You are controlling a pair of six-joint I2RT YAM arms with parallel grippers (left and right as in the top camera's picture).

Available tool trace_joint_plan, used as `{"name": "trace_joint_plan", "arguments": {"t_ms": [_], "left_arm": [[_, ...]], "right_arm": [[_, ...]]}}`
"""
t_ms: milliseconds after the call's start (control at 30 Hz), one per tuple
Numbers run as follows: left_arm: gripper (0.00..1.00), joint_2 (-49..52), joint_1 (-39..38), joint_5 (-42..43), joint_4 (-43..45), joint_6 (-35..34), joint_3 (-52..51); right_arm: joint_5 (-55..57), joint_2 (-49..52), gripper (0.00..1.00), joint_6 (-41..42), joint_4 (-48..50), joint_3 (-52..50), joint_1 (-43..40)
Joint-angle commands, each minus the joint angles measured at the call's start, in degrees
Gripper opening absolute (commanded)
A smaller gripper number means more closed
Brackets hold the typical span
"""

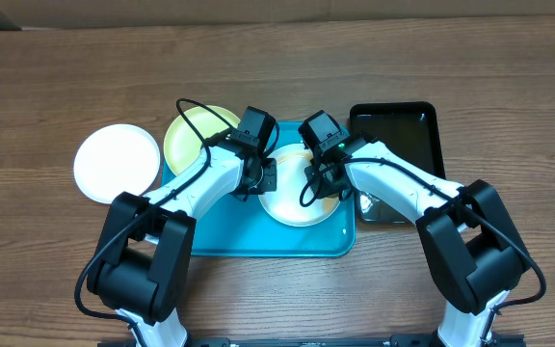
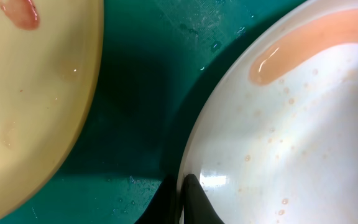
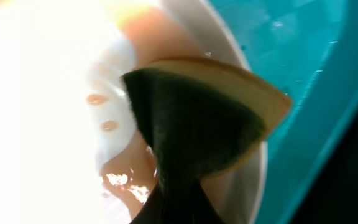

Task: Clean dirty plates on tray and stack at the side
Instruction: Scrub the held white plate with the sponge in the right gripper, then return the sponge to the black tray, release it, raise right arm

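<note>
The smeared plate gets wiped next. Then my right gripper rises and lowers the sponge into the black basin (image 1: 405, 140), to the gripper's right in the overhead view.
A white plate (image 1: 297, 204) with a brown-orange smear (image 2: 316, 40) lies on the turquoise tray (image 1: 249, 239). My left gripper (image 1: 270, 178) is shut on that plate's left rim (image 2: 194, 149), one finger on each side of the edge. Over the plate's right part, my right gripper (image 1: 318, 183) is shut on a sponge (image 3: 197, 118), dark green face and yellow edge, which rests on the wet plate (image 3: 55, 93). A lime-green plate (image 1: 196, 135) with a reddish smear (image 2: 20, 12) overlaps the tray's far left corner. Another white plate (image 1: 116, 164) lies on the table left of the tray.
A glossy black rectangular basin (image 1: 398, 145) stands right of the tray, close to my right arm. The wooden table (image 1: 277, 58) stretches behind the tray. Water droplets speckle the tray (image 2: 142, 93) between the two plates.
</note>
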Motion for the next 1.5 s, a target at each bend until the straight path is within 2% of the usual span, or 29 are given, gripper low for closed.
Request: {"name": "trace_joint_plan", "arguments": {"t_ms": [0,200,500,633,800,867,1000,1233,1333,1467], "left_arm": [[0.04,0.9,-0.4,-0.4,-0.4,0.9,-0.5],[0.04,0.9,-0.4,-0.3,-0.4,0.9,-0.5],[0.04,0.9,-0.4,-0.3,-0.4,0.9,-0.5],[0.04,0.9,-0.4,-0.3,-0.4,0.9,-0.5],[0.04,0.9,-0.4,-0.4,-0.4,0.9,-0.5],[0.04,0.9,-0.4,-0.4,-0.4,0.9,-0.5],[0.04,0.9,-0.4,-0.3,-0.4,0.9,-0.5],[0.04,0.9,-0.4,0.0,-0.4,0.9,-0.5],[0.05,0.9,-0.4,0.0,-0.4,0.9,-0.5],[0.08,0.9,-0.4,0.0,-0.4,0.9,-0.5]], "right_arm": [[-6.4,0.5,0.04,0.5,0.0,-0.7,0.3],[-7.5,0.5,0.04,0.5,0.1,-0.7,0.3],[-15.8,0.4,0.04,0.4,3.0,-0.3,0.0],[-24.8,0.0,0.04,0.1,1.4,3.5,-2.5],[-47.3,-2.6,0.04,-4.4,-1.9,10.1,-9.2],[-50.4,-3.9,0.04,-4.5,-4.1,11.9,-11.9],[-45.7,-6.5,0.04,-4.8,-9.9,13.0,-18.1],[-22.6,-6.7,0.04,-4.7,-19.9,11.7,-27.4],[-12.9,-6.6,0.04,-4.4,-20.4,9.5,-29.3],[-9.3,-6.5,0.04,-4.3,-18.4,5.2,-30.1]]}}
